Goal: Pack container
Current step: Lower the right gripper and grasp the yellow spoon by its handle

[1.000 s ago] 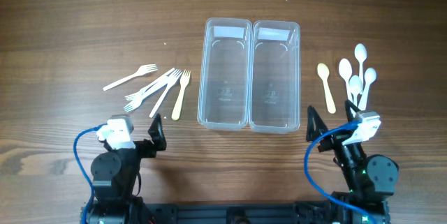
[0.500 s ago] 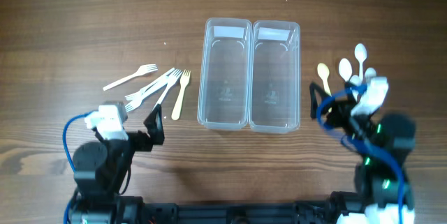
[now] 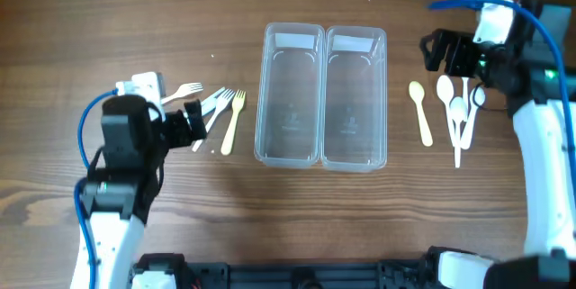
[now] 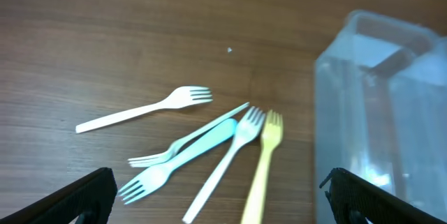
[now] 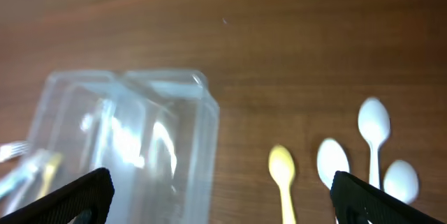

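The spoon's neck is below and further back, so my right gripper needs to move down and back toward my base, with its fingers on both sides of the yellow spoon's neck (image 3: 420, 106) (image 5: 285, 188), where there is bare wood on either side.
The clear twin-tub container (image 3: 321, 91) lies empty at the table's middle. Several plastic forks lie left of it: a yellow fork (image 3: 232, 123), pale forks (image 3: 214, 104) and a white fork (image 3: 186, 88). Right of it lie a yellow spoon (image 3: 420, 109) and several white spoons (image 3: 455, 109). My left gripper (image 3: 191, 120) is open and empty over the forks' handle ends. The left wrist view shows the yellow fork (image 4: 262, 165) between its jaws (image 4: 220, 206). My right gripper (image 3: 441, 55) is open and empty above the spoons. The right wrist view shows the yellow spoon (image 5: 282, 168) and container (image 5: 126, 133) before its jaws (image 5: 220, 199).
Bare wooden table surrounds the items. The container's wall (image 4: 380, 112) stands close to the right of the forks in the left wrist view. White spoons (image 5: 374, 123) lie at the far right in the right wrist view.
Both arms have risen from the near table edge and moved away from it. The left gripper went toward the forks, the right toward the spoons. No object has moved.
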You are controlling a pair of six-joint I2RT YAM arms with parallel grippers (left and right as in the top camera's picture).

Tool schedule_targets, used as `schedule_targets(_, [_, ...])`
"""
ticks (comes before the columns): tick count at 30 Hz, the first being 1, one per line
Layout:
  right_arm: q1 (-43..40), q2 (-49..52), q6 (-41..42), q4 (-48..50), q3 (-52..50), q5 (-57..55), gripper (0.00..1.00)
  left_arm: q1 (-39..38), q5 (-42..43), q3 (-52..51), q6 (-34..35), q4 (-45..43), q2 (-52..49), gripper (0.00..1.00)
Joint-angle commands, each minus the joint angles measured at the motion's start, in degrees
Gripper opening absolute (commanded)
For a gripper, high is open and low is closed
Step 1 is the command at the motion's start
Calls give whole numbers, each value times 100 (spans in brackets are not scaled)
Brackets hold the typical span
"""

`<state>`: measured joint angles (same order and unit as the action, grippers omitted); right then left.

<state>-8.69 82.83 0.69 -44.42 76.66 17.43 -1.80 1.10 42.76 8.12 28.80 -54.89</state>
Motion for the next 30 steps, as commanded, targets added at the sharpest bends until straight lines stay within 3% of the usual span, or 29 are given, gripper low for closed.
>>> schedule_targets(1, [-13, 446, -240, -291, 105, -264, 100, -15, -271, 264, -192, 133, -538, 100])
schedule_targets(7, [-13, 863, 282, -446, 66, -199, 100, -15, -271, 264, -192, 195, -938, 100])
schedule_targets(19, [0, 1923, 229, -584, -468, -846, 99, -15, -271, 262, -190, 192, -942, 100])
schedule_targets(26, [236, 2872, 240, -422, -496, -1226, 72, -15, -271, 262, -192, 192, -940, 100])
schedule_targets(30, [271, 3224, 249, -415, -496, -1403, 62, -15, -271, 262, -192, 192, -940, 100])
